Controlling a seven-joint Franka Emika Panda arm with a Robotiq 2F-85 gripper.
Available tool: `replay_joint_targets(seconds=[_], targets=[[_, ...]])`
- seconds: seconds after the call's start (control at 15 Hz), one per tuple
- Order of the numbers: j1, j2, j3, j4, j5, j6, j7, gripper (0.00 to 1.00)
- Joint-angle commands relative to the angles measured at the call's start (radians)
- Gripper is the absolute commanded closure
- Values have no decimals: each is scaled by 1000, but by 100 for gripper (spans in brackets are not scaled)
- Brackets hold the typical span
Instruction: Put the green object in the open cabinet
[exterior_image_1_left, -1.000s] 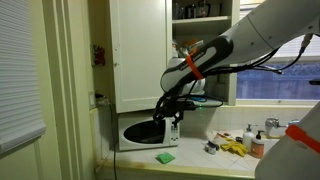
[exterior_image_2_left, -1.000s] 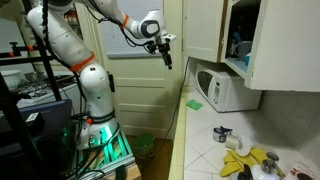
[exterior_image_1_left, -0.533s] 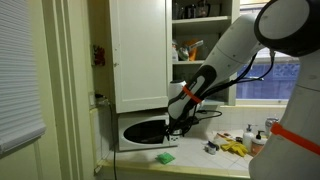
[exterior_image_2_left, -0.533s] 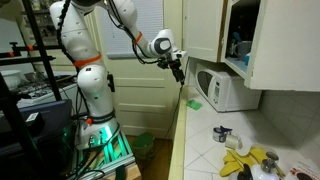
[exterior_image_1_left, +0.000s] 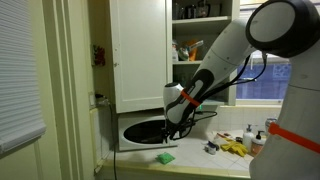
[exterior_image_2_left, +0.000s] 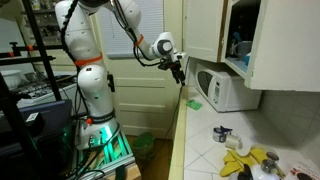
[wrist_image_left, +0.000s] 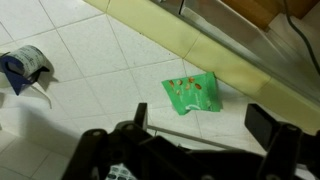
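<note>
The plain end of the green piece (exterior_image_2_left: 193, 102) (wrist_image_left: 209, 100), past its orange marks, gets my gripper dropping down onto it next, since the piece lies flat below my open fingers.
The green object (wrist_image_left: 192, 93) is a small flat bright green piece with orange marks, lying on the white tiled counter in front of the microwave; it shows in both exterior views (exterior_image_1_left: 165, 157) (exterior_image_2_left: 194, 104). My gripper (wrist_image_left: 200, 130) is open and empty, hanging above the green object without touching it; it also shows in both exterior views (exterior_image_1_left: 173, 128) (exterior_image_2_left: 180, 70). The open cabinet (exterior_image_1_left: 195, 35) is a tall white wall cabinet above the microwave, its door (exterior_image_1_left: 140, 55) swung out and its shelves holding dishes and jars; it also shows in an exterior view (exterior_image_2_left: 240, 45).
A white microwave (exterior_image_2_left: 225, 90) stands against the wall beside the green object. A rounded, stiff blue and white item (wrist_image_left: 25, 68) lies on the tiles, and yellow items and bottles (exterior_image_1_left: 240, 145) sit further along the counter. The counter edge (exterior_image_2_left: 183, 130) drops to the floor.
The arm has come down from cabinet height toward the counter and now hangs lower, over the green object. The green object has not moved.
</note>
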Motion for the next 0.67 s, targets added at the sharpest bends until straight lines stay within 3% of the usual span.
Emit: replay_joint_targets(seconds=[0.0, 0.27, 0.33, 0.4, 0.47, 0.6], targets=[[55, 168, 17, 106, -209, -43, 160, 0], [179, 323, -58, 223, -505, -132, 367, 0], [199, 360, -83, 251, -521, -155, 396, 0], [209, 383, -99, 266, -469, -184, 381, 0], [219, 309, -100, 203, -451, -131, 348, 0], [229, 361, -125, 242, -449, -149, 348, 0]])
